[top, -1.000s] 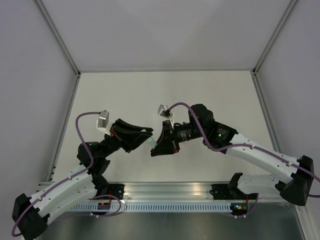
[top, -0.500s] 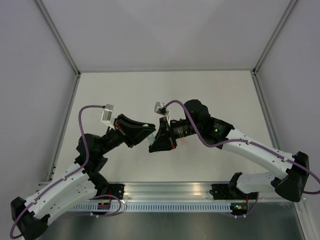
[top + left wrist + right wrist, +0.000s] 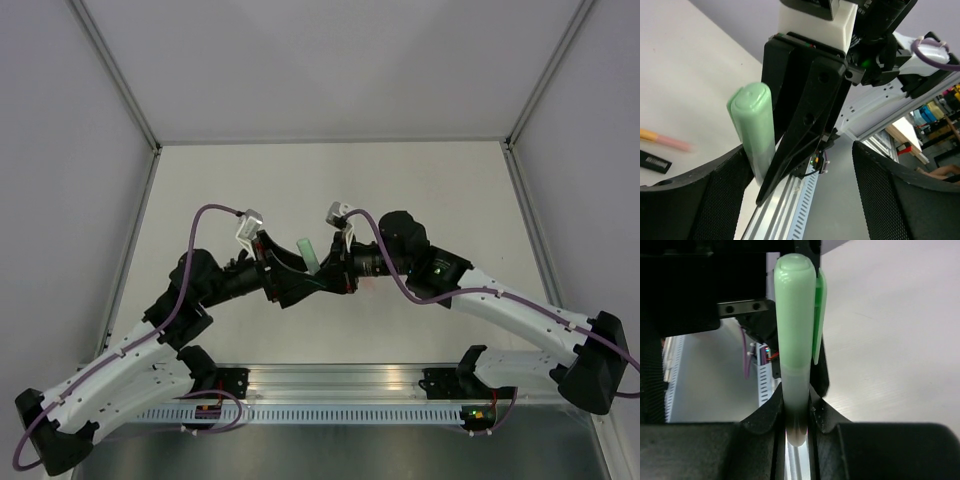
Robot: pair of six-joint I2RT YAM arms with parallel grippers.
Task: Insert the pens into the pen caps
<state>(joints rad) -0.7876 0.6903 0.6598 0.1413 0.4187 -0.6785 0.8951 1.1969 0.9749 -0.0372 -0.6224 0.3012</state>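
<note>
My right gripper will next turn downward and lower to the tabletop below it, beside the black pen (image 3: 654, 161), to let go of the pen, because the cap is on.
My right gripper (image 3: 797, 415) is shut on the translucent pale green pen (image 3: 796, 385), which points up its camera's picture, the cap end tilted towards the camera. The pale green cap (image 3: 794, 305), with its clip on the right side, sits on the pen's far end. From above, the capped pen (image 3: 308, 252) stands between the two wrists. My left gripper (image 3: 800, 150) is open, its mesh fingers (image 3: 715, 200) spread wide on either side of the right gripper's black fingers (image 3: 805, 110) and the cap (image 3: 752, 125). An orange-pink pen (image 3: 665, 141) and a black pen (image 3: 654, 161) lie on the table.
The two arms meet closely over the near middle of the white table (image 3: 420, 190). An aluminium rail (image 3: 330, 385) runs along the near edge, with frame posts and grey walls at the sides.
My left gripper has opened and let go of the cap end, and its wrist has swung right and up. The right gripper still holds the pen.
</note>
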